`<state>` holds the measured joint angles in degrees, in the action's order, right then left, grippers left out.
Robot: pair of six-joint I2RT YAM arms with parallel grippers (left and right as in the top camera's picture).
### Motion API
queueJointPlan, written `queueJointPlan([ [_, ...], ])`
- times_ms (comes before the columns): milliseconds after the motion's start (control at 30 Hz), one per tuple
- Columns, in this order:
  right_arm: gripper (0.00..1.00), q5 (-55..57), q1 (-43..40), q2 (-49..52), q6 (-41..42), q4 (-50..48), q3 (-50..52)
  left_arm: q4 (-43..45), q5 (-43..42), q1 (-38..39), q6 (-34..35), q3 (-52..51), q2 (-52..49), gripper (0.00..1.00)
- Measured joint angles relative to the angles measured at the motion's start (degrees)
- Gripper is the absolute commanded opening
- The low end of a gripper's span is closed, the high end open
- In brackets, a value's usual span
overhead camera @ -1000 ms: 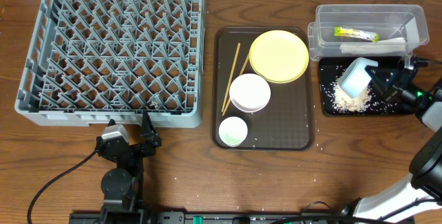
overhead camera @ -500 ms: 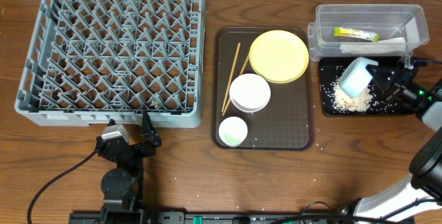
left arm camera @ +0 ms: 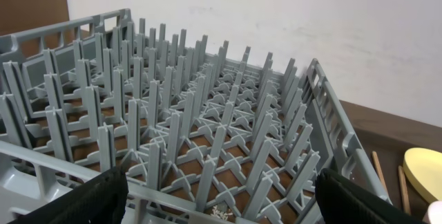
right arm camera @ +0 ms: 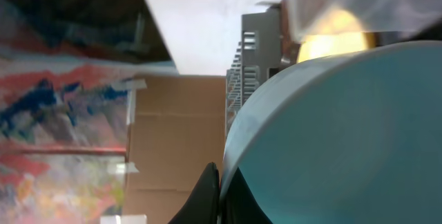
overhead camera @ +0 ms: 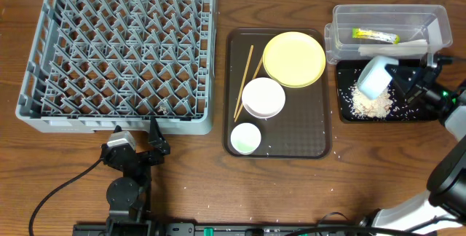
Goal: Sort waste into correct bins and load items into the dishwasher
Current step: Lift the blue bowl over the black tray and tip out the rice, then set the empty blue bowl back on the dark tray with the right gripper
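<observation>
My right gripper swings to the left in the overhead view next, levels the bowl and lowers it onto the serving tray's near corner (overhead camera: 309,125), which is bare.
My right gripper (overhead camera: 398,80) is shut on the rim of the light blue bowl (overhead camera: 374,78), holding it tipped on its side over the black tray (overhead camera: 408,112), where a heap of rice grains (overhead camera: 372,103) lies. In the right wrist view the bowl (right arm camera: 345,134) fills the lower right of the frame, its rim pinched between my fingertips (right arm camera: 207,196). The clear tub (overhead camera: 386,33) behind holds the yellow-green wrapper (overhead camera: 375,36) and white paper packets (overhead camera: 393,49). My left gripper (overhead camera: 135,145) is open and empty in front of the grey dish rack (overhead camera: 120,50), which also shows in the left wrist view (left arm camera: 193,127).
A brown serving tray (overhead camera: 317,130) in the middle carries the yellow plate (overhead camera: 293,59), white bowl (overhead camera: 263,97), small white cup (overhead camera: 245,138) and chopsticks (overhead camera: 243,81). Stray grains dot the tray and the table in front.
The light blue bowl has shifted slightly up and back over the black tray in my right gripper. The left arm has not moved.
</observation>
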<state>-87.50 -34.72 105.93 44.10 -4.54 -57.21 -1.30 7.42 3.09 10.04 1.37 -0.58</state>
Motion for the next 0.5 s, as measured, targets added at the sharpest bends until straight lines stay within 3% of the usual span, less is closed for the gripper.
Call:
queueJointPlan([
  [233, 0.01, 1.4, 9.3, -9.7, 0.0, 0.3, 0.0, 0.0, 0.0, 0.0, 0.0, 0.0, 0.0, 0.88],
  [500, 0.01, 11.2, 29.5, -14.9, -1.0, 5.2, 0.0, 0.0, 0.0, 0.0, 0.0, 0.0, 0.0, 0.88],
])
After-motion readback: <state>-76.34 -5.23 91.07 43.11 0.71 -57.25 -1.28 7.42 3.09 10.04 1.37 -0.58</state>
